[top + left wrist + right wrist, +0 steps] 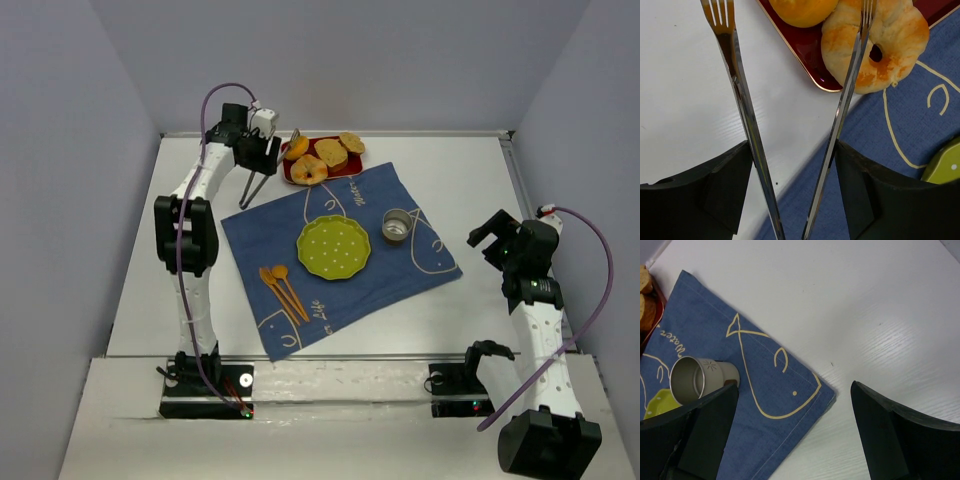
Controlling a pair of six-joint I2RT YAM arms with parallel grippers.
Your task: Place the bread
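My left gripper lowers toward the right in the top view next, since the bread lies below it on that side. This brings the tips of the tongs around the bread (297, 148) (805, 11).
The bread (297, 148), a golden-orange bun, lies at the left end of the red tray (345, 172). In the left wrist view only its lower part shows at the top edge (802, 10). My left gripper (266, 156) (790, 150) holds metal fork-tipped tongs (745, 125), whose arms stand spread apart. One tip is over the white table and the other over the paler ring bun (309, 170) (890, 45). The bread lies between the tips, and I cannot tell whether they touch it. My right gripper (495, 235) (795, 395) is open and empty.
Two toast slices (340, 150) lie on the tray. A blue cloth (420, 262) carries a green plate (333, 246), a metal cup (397, 226) (695, 380) and wooden cutlery (282, 290). Grey walls stand around the table.
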